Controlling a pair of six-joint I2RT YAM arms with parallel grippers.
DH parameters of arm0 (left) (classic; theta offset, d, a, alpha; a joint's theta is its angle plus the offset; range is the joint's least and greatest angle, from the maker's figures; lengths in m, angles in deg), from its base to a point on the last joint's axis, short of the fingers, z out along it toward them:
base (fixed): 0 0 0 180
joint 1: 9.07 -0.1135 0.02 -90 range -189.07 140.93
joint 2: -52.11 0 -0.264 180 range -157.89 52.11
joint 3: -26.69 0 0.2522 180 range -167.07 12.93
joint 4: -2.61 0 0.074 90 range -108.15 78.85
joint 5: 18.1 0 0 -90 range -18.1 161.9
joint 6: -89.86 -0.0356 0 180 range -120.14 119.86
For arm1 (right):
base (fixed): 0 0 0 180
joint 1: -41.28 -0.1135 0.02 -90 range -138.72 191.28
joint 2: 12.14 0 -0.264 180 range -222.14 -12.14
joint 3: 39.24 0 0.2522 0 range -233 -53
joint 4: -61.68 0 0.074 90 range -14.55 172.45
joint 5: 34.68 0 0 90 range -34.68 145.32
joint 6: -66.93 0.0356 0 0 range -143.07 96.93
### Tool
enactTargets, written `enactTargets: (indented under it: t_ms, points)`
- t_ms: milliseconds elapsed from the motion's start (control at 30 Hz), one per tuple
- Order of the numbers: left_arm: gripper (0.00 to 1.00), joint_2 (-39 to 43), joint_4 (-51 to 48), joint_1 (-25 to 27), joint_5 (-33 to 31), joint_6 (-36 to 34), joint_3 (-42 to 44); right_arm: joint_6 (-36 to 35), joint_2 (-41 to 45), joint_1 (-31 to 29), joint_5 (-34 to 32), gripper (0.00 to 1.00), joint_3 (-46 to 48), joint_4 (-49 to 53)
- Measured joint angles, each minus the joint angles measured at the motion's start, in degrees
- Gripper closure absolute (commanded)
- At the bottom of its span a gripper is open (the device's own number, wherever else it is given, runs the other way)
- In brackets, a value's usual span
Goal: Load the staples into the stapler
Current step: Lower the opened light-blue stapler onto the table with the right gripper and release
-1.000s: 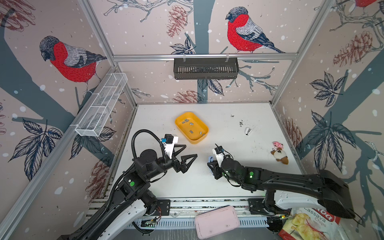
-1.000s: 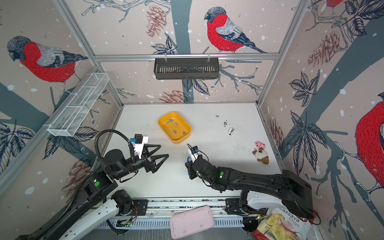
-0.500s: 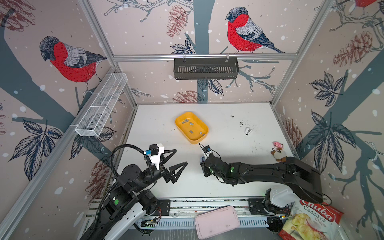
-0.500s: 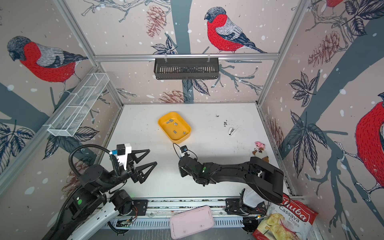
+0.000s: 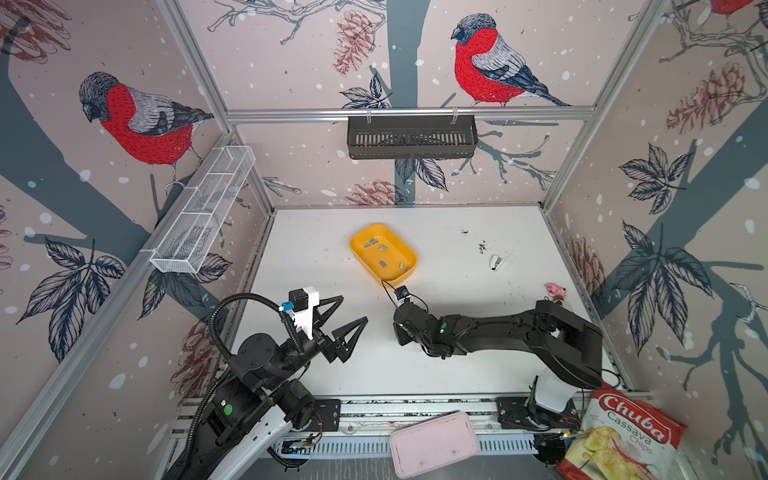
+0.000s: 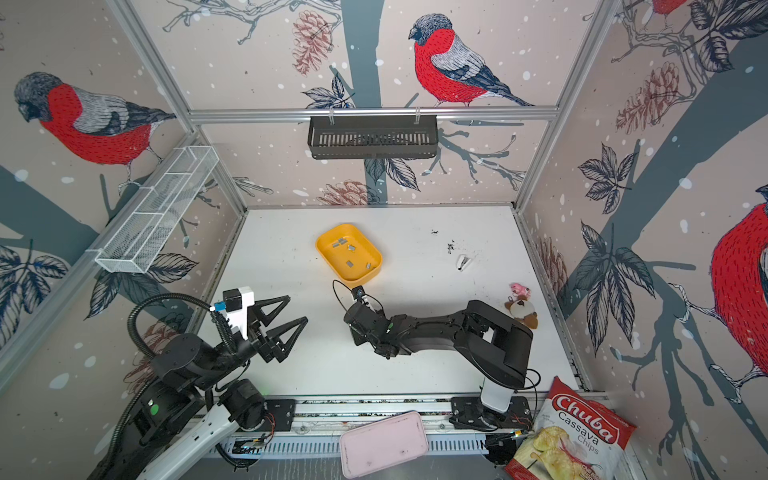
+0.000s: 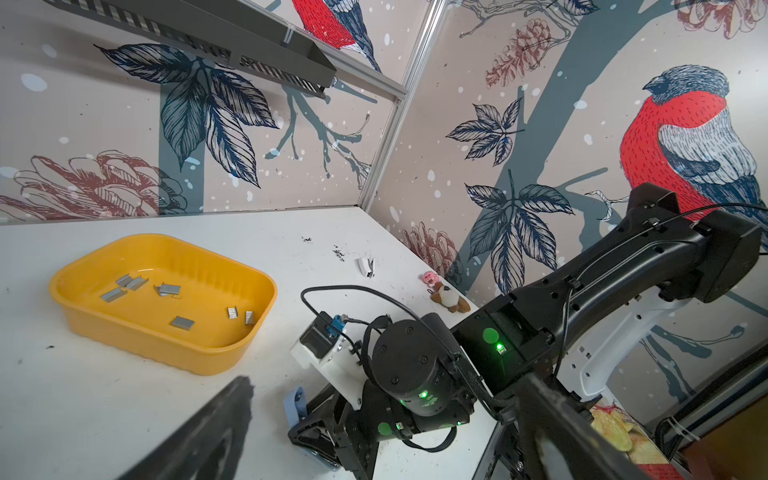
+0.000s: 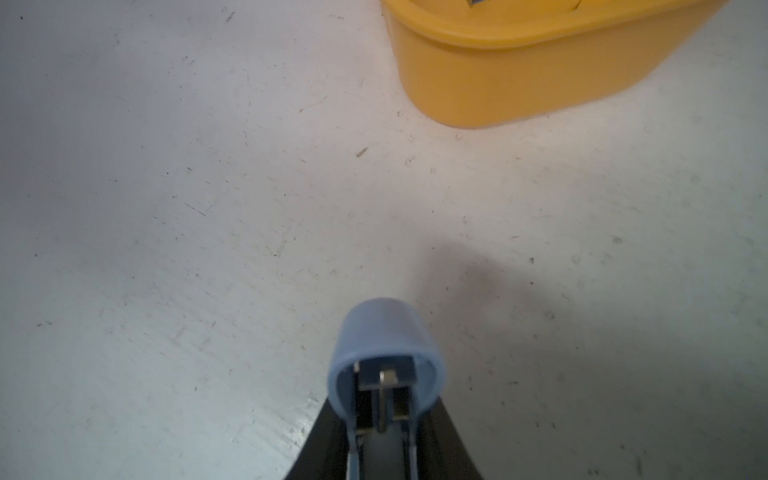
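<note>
My right gripper needs to go down next and let go of the small blue stapler (image 8: pixel 384 374) on the bare tabletop short of the tray, because that clear spot is just below the gripper.
Several grey staples (image 5: pixel 382 249) (image 6: pixel 351 248) (image 7: pixel 181 322) lie loose in the yellow tray (image 5: pixel 357 239) (image 6: pixel 322 245) (image 7: pixel 166 349) (image 8: pixel 519 83) at mid-table. My right gripper (image 5: pixel 401 332) (image 6: pixel 355 332) (image 8: pixel 382 436) is low over the table just in front of the tray. It is shut on a small blue stapler (image 8: pixel 384 374) (image 7: pixel 296 409), whose open front end points toward the tray. My left gripper (image 5: pixel 353 308) (image 6: pixel 297 308) (image 7: pixel 386 382) hovers open and empty to the left of the right gripper, facing it.
A small white stapler-like object (image 5: pixel 496 262) (image 6: pixel 463 262) (image 7: pixel 366 267) lies at the right rear. A little plush toy (image 5: pixel 556 290) (image 6: pixel 521 305) sits by the right wall. A pink case (image 5: pixel 434 444) and a chips bag (image 5: pixel 619 440) lie off the front edge.
My right gripper has carried the blue stapler leftward, closer to the tray's front, and its arm has folded. My left arm has drawn back toward the front left, still open.
</note>
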Motion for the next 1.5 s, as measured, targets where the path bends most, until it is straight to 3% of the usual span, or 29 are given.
enactTargets:
  t_ms: [433,967,1200,1500]
  points:
    - [0.02,-1.29,-0.02,-2.34,0.28,0.13,0.35,-0.52,-2.82,-0.26,-1.22,0.8,-1.81,0.61]
    - [0.02,-2.56,-0.02,-2.47,0.33,0.13,0.44,-1.51,-4.04,-0.76,-2.1,0.61,-2.19,0.66]
    - [0.02,-4.13,-0.02,-2.47,0.44,0.0,0.44,-1.49,1.09,-0.92,-2.08,0.46,-0.9,1.07]
    - [0.02,-10.19,0.2,-2.34,2.4,0.17,0.76,-1.31,13.14,-0.57,-2.45,0.43,10.36,-3.06]
